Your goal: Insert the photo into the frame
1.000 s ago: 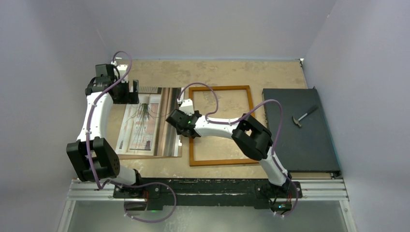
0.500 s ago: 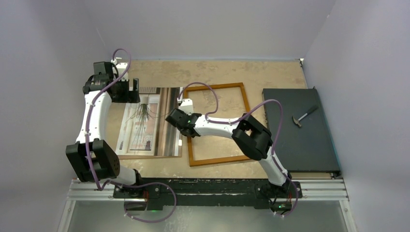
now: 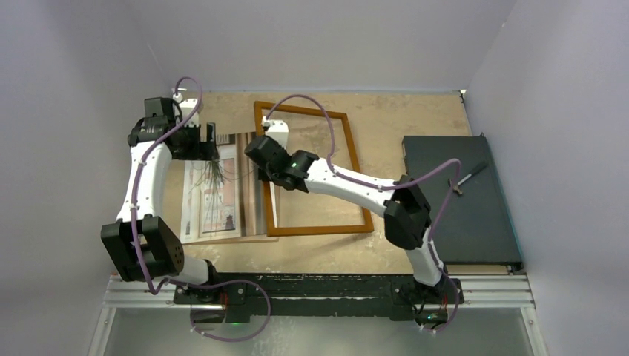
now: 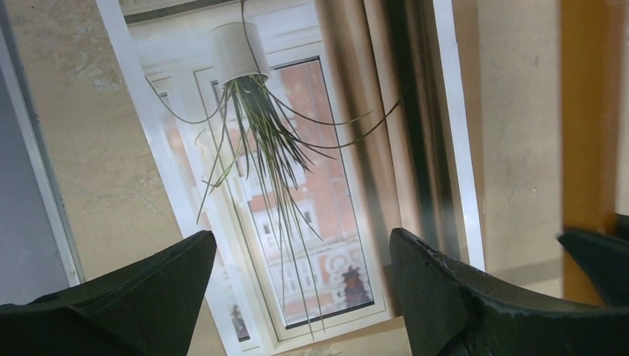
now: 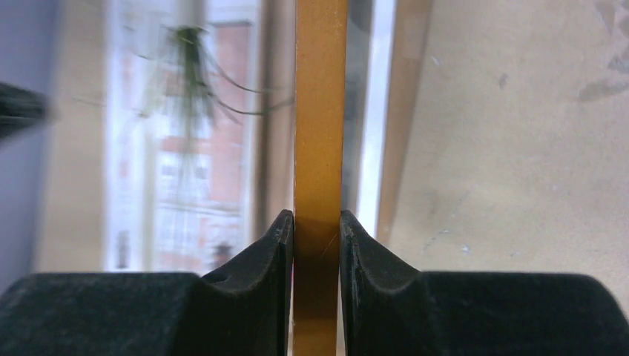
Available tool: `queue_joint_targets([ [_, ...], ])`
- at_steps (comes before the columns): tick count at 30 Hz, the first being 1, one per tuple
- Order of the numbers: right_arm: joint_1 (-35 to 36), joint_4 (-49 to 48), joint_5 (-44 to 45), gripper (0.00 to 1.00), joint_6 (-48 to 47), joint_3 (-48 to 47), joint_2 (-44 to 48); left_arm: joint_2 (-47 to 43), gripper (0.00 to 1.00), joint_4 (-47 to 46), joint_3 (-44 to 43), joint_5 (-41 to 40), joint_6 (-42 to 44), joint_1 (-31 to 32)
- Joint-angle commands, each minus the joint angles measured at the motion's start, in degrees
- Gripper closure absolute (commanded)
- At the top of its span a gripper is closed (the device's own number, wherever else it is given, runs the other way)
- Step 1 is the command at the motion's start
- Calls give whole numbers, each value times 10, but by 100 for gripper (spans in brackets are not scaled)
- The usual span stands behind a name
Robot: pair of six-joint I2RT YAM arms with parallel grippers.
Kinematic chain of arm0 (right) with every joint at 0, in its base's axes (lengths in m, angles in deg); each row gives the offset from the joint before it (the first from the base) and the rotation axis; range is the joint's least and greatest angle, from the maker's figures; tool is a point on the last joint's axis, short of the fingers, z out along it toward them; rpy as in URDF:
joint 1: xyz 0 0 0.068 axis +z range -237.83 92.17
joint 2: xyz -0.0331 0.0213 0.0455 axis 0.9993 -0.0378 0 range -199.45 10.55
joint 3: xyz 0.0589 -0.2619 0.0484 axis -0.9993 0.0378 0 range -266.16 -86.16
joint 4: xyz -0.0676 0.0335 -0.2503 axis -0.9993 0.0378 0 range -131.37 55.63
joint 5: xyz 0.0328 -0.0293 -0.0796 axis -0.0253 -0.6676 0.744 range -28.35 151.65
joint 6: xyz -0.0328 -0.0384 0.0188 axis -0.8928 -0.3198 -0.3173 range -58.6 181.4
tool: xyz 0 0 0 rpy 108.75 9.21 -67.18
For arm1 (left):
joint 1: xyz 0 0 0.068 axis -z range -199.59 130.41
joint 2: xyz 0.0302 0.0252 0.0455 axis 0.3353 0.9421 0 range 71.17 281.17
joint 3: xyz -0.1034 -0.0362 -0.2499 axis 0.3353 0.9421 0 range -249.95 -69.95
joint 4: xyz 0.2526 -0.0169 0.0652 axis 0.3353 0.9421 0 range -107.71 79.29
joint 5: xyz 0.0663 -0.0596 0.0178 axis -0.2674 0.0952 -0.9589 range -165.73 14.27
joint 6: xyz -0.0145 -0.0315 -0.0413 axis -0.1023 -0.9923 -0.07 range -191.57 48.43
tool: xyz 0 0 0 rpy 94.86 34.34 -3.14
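My right gripper holds the frame's bar and will next rise high above the photo's edge, tipping the frame upright. It will then let go of the bar, since my free left gripper can hold it.
The photo lies flat at the table's left, a building scene with a hanging plant. The orange-brown frame sits skewed beside it, with its left rail over the photo's right edge. My right gripper is shut on that left rail, both pads pressed against the wood. My left gripper hovers open over the photo's far end, nothing between its fingers. The frame's rail shows at the right of the left wrist view.
A black rectangular slab lies at the right with a small hammer on it. A brown edge shows under the photo's near side. Grey walls close in on the left, back and right of the tan tabletop.
My right gripper has shut on the frame's left rail and carried the frame leftward and away, turning it so that the rail now overlaps the photo. The left gripper has barely moved.
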Motion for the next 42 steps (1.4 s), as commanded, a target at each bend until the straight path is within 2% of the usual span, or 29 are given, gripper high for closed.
queue_joint_targets([
  [1,-5,3,-16,100,6,-63,80,1,14,-1,5,34,-8,-4],
  [6,-10,-16,-80,100,17,-98,103,4,14,-6,19,69,-20,-4],
  [13,-22,-98,-202,100,66,-92,143,-7,13,-54,47,125,-62,-5],
  [18,-35,-205,-261,100,121,-39,193,-20,10,-141,109,204,-123,-3],
  [21,-48,-285,-286,100,170,9,228,-15,1,-193,139,254,-168,8],
  [29,-84,-464,-352,100,283,115,275,-11,0,-321,198,226,-248,105],
  [38,-89,-553,-381,100,342,119,257,24,0,-420,227,258,-327,136],
  [42,-90,-597,-387,100,369,134,250,33,0,-443,239,249,-330,143],
])
